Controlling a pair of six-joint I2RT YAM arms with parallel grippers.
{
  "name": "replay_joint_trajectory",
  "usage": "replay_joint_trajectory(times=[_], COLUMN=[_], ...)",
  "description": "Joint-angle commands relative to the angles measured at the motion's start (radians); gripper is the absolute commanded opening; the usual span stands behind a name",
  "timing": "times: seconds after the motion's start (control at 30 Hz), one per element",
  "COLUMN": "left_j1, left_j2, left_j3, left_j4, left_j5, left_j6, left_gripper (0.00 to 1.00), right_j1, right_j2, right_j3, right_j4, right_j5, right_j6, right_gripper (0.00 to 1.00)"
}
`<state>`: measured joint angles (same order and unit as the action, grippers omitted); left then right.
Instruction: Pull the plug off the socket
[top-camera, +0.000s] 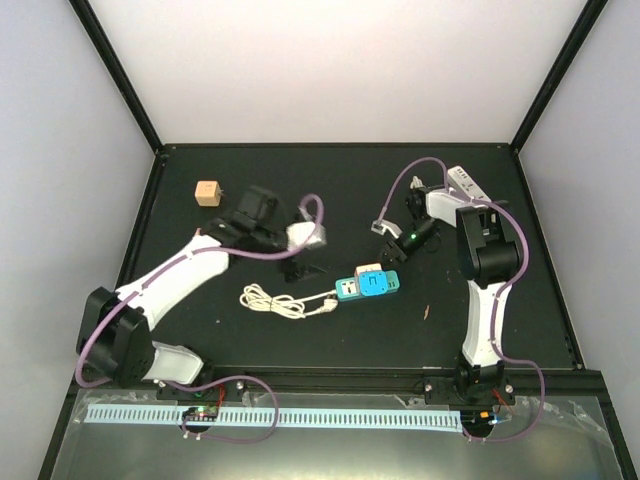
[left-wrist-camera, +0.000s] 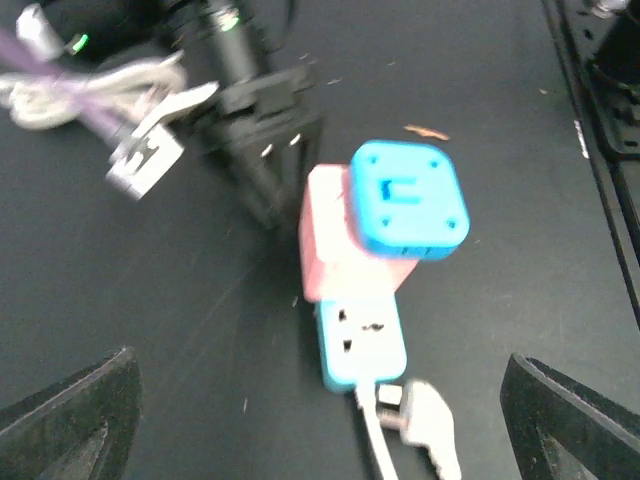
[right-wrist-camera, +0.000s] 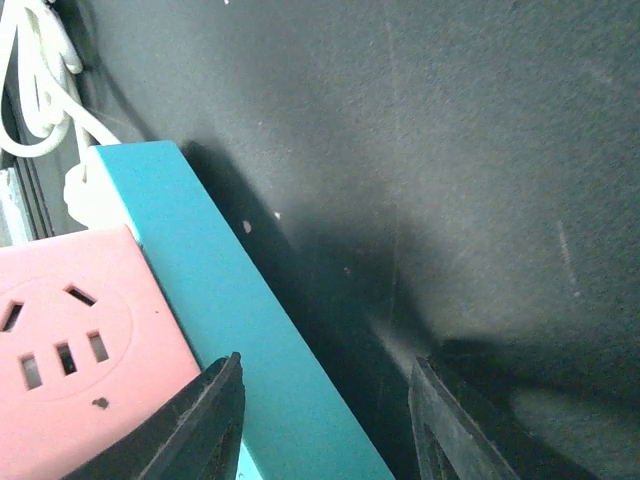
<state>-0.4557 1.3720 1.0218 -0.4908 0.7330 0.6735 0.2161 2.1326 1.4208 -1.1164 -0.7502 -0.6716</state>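
Observation:
Next, my left gripper moves to the right in the top view and down around the blue plug (top-camera: 378, 285) (left-wrist-camera: 408, 197), since that plug sits exposed atop the pink adapter.
A blue socket strip (top-camera: 349, 290) lies mid-table with a pink adapter (top-camera: 367, 270) and a blue cube-shaped plug (top-camera: 378, 285) seated on it. In the left wrist view the blue plug (left-wrist-camera: 408, 197) sits on the pink adapter (left-wrist-camera: 335, 255), beyond the strip's free outlet (left-wrist-camera: 362, 340). My left gripper (top-camera: 299, 268) is open and empty, left of the strip, its fingers (left-wrist-camera: 70, 420) wide apart. My right gripper (top-camera: 396, 258) is open and low at the strip's far side. One of its fingers (right-wrist-camera: 205, 425) is over the teal strip edge (right-wrist-camera: 230, 320), the other over the mat.
The strip's white cord (top-camera: 272, 299) is coiled to its left, and its white plug (left-wrist-camera: 425, 430) lies loose by the strip's end. A wooden cube (top-camera: 207, 192) sits at the back left. A white bar-shaped object (top-camera: 467, 183) lies at the back right.

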Motion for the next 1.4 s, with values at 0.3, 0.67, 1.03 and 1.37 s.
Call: replay_joint_trajectory(times=[0.3,0.67,1.03,1.37], left_j1=[-0.424,-0.551,-0.616,-0.648], left_j2=[0.164,0.186,0.214,0.253], left_j3=[0.071,-0.029,-0.165,-0.194], left_j4=[0.255,0.383,0.679,0.808], left_j5=[-0.394,-0.561,-0.788,-0.916], left_j6=[0.158,0.209,0.278,0.319], left_gripper=[0.98,0.77,0.78,0.72], right_j1=[0.001,-0.016,-0.014,0.003], right_j2=[-0.073,-0.12,-0.14,-0.138], right_j3=[-0.05,-0.034,-0.056,-0.068], right_j4=[0.138,0.22,0.166,0.147], right_j5=[0.0,-0.001,-0.15,-0.183], right_j6=[0.122,0.188,0.136,0.106], right_gripper=[0.54,0.53,0.52,0.51])
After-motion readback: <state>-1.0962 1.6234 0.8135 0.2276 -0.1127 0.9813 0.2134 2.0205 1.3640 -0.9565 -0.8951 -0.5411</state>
